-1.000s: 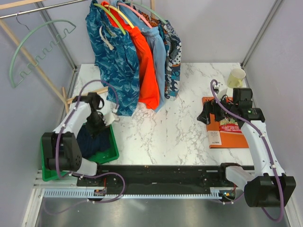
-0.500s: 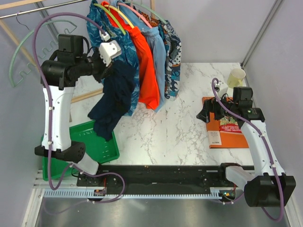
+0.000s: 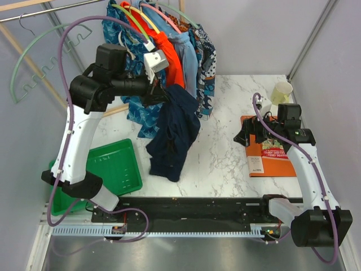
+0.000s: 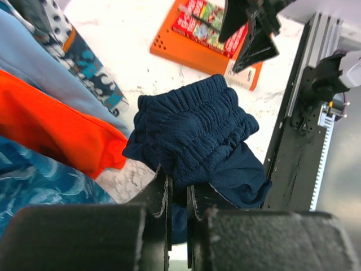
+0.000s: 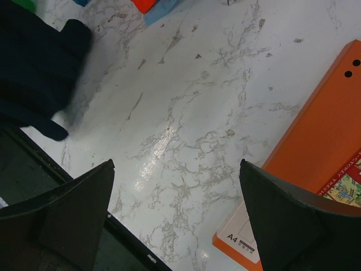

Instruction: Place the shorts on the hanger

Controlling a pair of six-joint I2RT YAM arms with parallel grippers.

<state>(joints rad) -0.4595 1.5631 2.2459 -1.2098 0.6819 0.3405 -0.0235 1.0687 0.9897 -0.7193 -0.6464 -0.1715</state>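
Note:
The shorts (image 3: 174, 134) should go down and to the right in the top view next with my left gripper, which will release them on the bare marble, clear of the tray and the book.
The dark navy shorts (image 3: 174, 134) hang in the air from my left gripper (image 3: 164, 93), which is shut on their gathered waistband (image 4: 192, 135), above the middle-left of the marble table. Their lower end reaches down near the table's front. The pale mint-green hanger (image 3: 39, 53) hangs from the rail at the far left, well left of the gripper. My right gripper (image 3: 246, 137) is open and empty, low over the table beside the orange book; the shorts show blurred at the top left of the right wrist view (image 5: 34, 68).
Teal patterned, orange and light blue garments (image 3: 163, 62) hang on the rail behind the left gripper. A green tray (image 3: 115, 169) sits at the front left. An orange book (image 3: 271, 149) and a pale cup (image 3: 281, 91) lie at the right. A black rail (image 3: 186, 209) runs along the front edge.
My left arm lifted the navy shorts out of the green tray and swung them right, to over the middle-left of the table, in front of the hanging clothes. The right arm has not moved.

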